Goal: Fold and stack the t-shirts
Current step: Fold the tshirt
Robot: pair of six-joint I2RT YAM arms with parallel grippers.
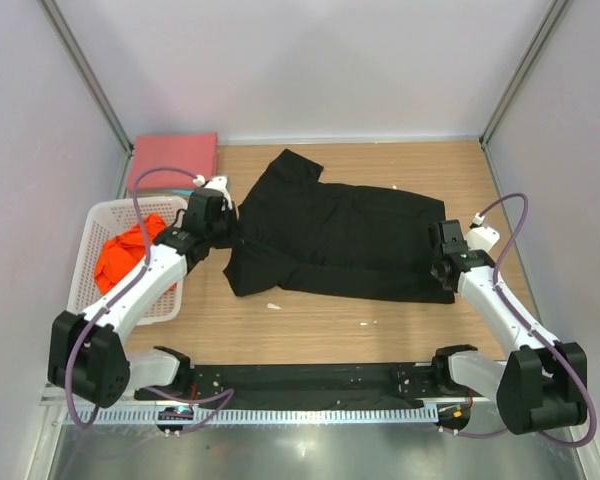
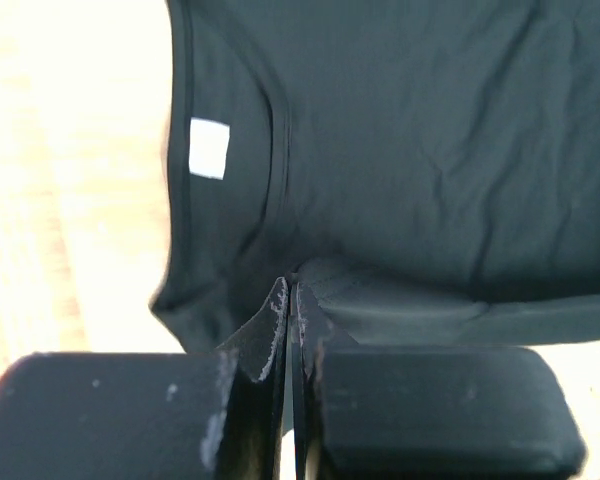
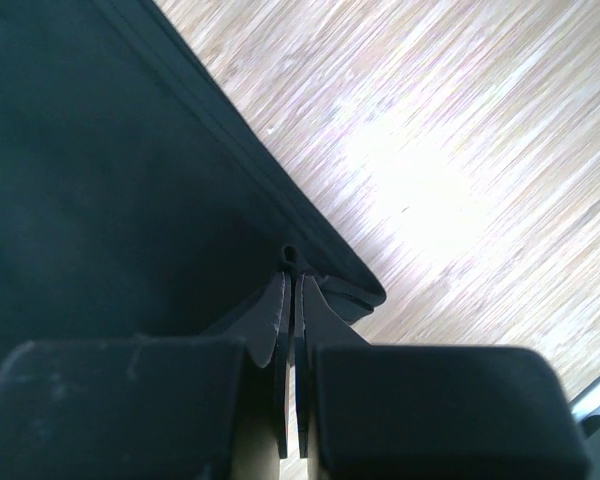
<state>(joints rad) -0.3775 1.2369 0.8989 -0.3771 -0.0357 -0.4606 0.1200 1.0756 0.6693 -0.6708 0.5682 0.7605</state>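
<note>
The robot's right gripper should move along the hem, away from the robot's base, to pull the pinched corner further over the black t-shirt (image 3: pixel 212 150).
The black t-shirt (image 1: pixel 340 240) lies spread on the wooden table, collar end to the left, hem to the right. My left gripper (image 1: pixel 223 222) is shut on the shirt's left edge near the collar; the left wrist view shows the collar and its white label (image 2: pixel 209 148) just beyond the pinched fold (image 2: pixel 292 285). My right gripper (image 1: pixel 442 268) is shut on the hem corner at the right, with a small loop of cloth (image 3: pixel 294 258) between the fingertips. The pinkish-red t-shirt (image 1: pixel 173 162) lies folded at the back left. The orange t-shirt (image 1: pixel 125 256) is crumpled in the basket.
A white mesh basket (image 1: pixel 92 290) stands at the left beside my left arm. Grey walls close the table at the back and sides. A black rail (image 1: pixel 310 385) runs along the near edge between the arm bases.
</note>
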